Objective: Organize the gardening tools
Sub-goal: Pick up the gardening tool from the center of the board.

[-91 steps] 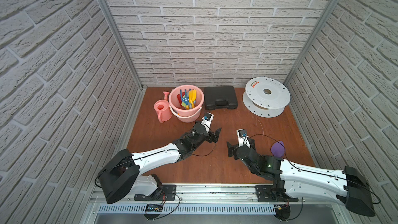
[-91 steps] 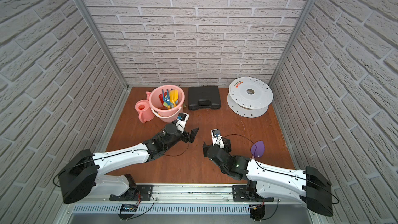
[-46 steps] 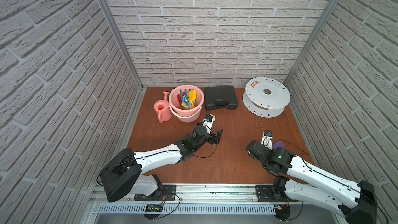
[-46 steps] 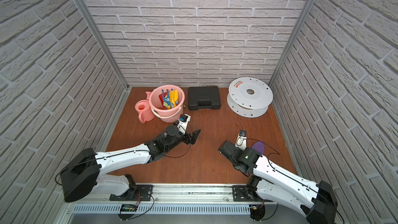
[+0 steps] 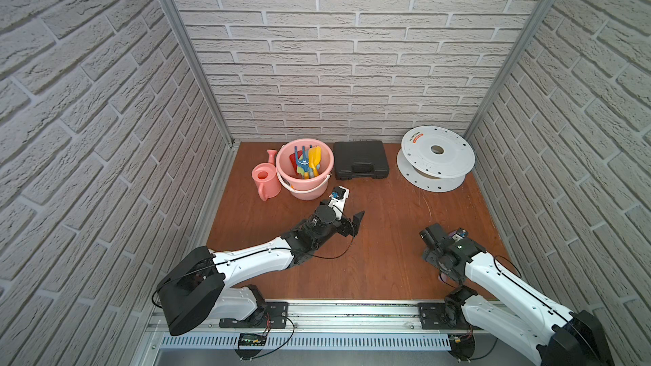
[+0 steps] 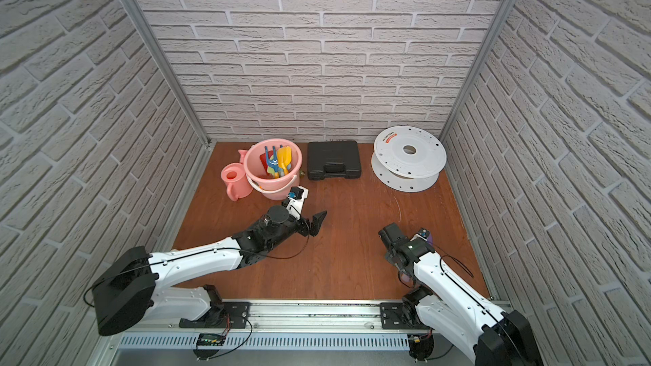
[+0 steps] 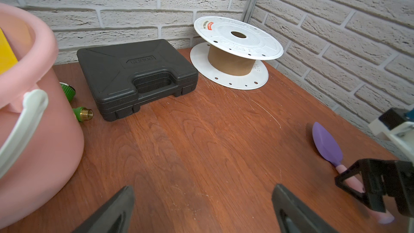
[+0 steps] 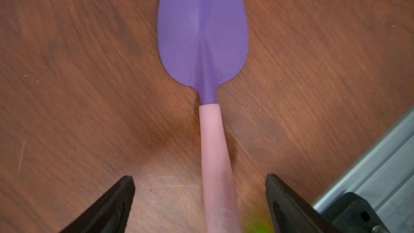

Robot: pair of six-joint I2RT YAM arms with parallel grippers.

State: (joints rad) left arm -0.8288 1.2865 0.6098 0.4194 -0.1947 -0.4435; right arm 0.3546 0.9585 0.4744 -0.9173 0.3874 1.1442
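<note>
The trowel's pink handle already has one open finger hanging on each side of it, so my right gripper should go down over it and close across it.
A purple trowel (image 8: pixel 201 34) with a pink handle (image 8: pixel 215 153) lies flat on the wooden table near its right edge. My right gripper (image 8: pixel 200 198) hangs over it, open, a jaw on each side of the handle and neither touching it. From the left wrist the trowel (image 7: pixel 327 144) shows beside that gripper. In both top views the right arm (image 5: pixel 454 251) hides nearly all of it. Several tools, among them a yellow spade (image 5: pixel 314 156) and a blue rake (image 5: pixel 302 160), stand in the pink bucket (image 5: pixel 281 174). A pink watering can (image 5: pixel 266 181) sits to its left. My left gripper (image 7: pixel 201 202) is open and empty, high over mid-table (image 5: pixel 352 221).
A black case (image 5: pixel 361 165) and a big white reel (image 5: pixel 436 156) stand along the back wall. Two green hose fittings (image 7: pixel 83 113) lie between bucket and case. Brick walls close in three sides, and a metal rail (image 8: pixel 369 164) runs close by the trowel's handle.
My right arm swung from mid-table to the right and came down over the purple trowel, jaws astride its handle. The left arm has hardly moved.
</note>
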